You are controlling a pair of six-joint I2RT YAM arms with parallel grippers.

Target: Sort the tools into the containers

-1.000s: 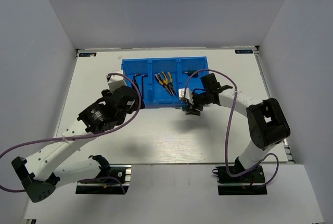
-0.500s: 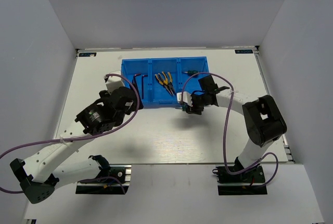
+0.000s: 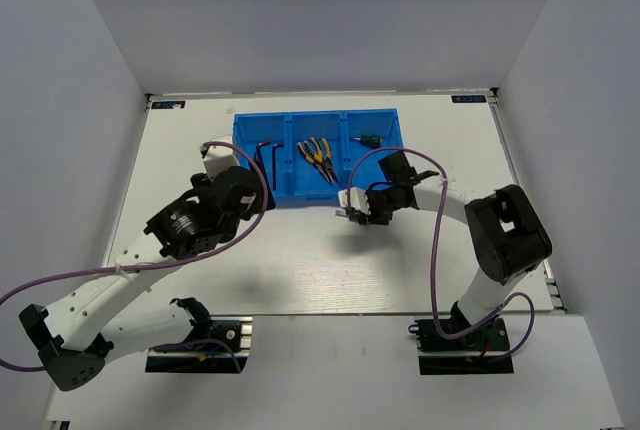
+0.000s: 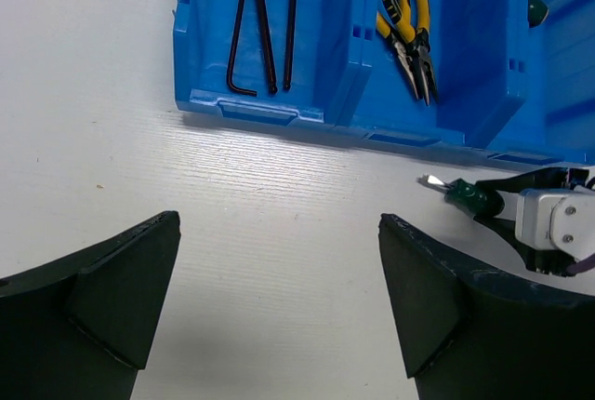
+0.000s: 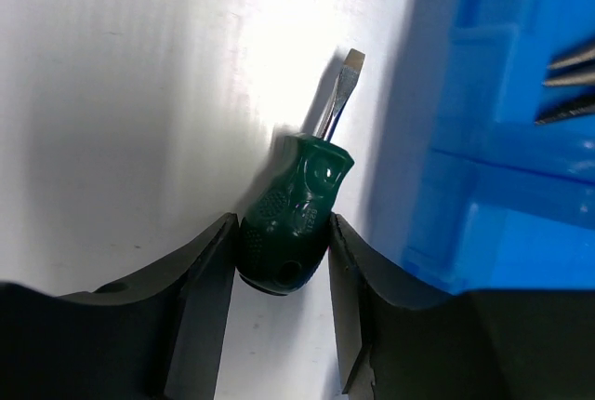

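My right gripper should next rise and move outward over the tray's front side, then release the screwdriver into the tray's end section (image 3: 371,165), where another green screwdriver lies.
A stubby green-handled screwdriver (image 5: 293,223) lies on the white table just in front of the blue tray (image 5: 502,140), blade pointing away from the wrist. My right gripper (image 5: 279,260) is shut on its handle, a finger pressed against each side. The same screwdriver (image 4: 469,198) also shows in the left wrist view. The tray (image 3: 240,150) holds three dark hex keys (image 4: 265,28) in its left compartment, two yellow-handled pliers (image 4: 409,33) in the middle one and another green screwdriver (image 3: 369,138) in the right one. My left gripper (image 4: 279,298) hangs open over bare table in front of the tray.
The two arms stand apart near the tray's front wall; the right gripper (image 3: 355,208) is low, well to the right of the left arm's wrist (image 3: 235,195). Purple cables loop over both arms. White walls enclose the table.
My right gripper has dropped a little toward the table and its jaws have closed in on the screwdriver handle. The left arm has shifted only slightly.
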